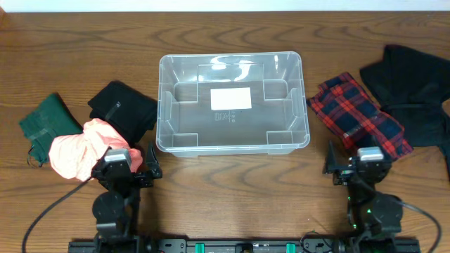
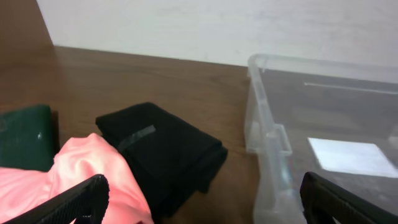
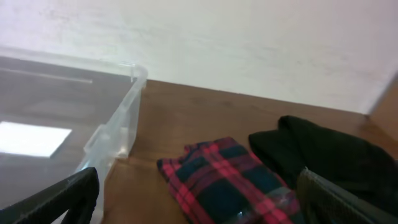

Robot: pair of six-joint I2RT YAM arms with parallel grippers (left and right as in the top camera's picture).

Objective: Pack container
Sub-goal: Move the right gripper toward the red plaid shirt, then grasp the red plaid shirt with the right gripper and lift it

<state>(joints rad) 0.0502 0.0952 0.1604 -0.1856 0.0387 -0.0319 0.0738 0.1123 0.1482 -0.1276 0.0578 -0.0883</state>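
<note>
The robot's right gripper will next reach outward, tilt its fingers down and come down onto the plaid cloth's middle [image 1: 346,115] [image 3: 214,179], because that uncovered fabric lies outward of the gripper and below it.
The container [image 1: 163,91], a large clear bin with a white label on its base, stands empty at the table's middle; it also shows in the left wrist view [image 2: 267,134] and the right wrist view [image 3: 118,134]. Left of it lie a folded black cloth [image 1: 125,107], a pink cloth [image 1: 81,147] and a dark green cloth [image 1: 43,121]. Right of it lie a red plaid cloth [image 1: 358,114] and a black garment [image 1: 411,84]. My left gripper [image 2: 202,202] is open and empty near the pink cloth [image 2: 68,174]. My right gripper [image 3: 196,199] is open and empty above the plaid cloth [image 3: 224,180].
The wooden table [image 1: 232,197] stretches between both arms in front of the bin. A pale wall [image 2: 186,28] rises behind the table's far edge. The arm bases sit at the front edge.
</note>
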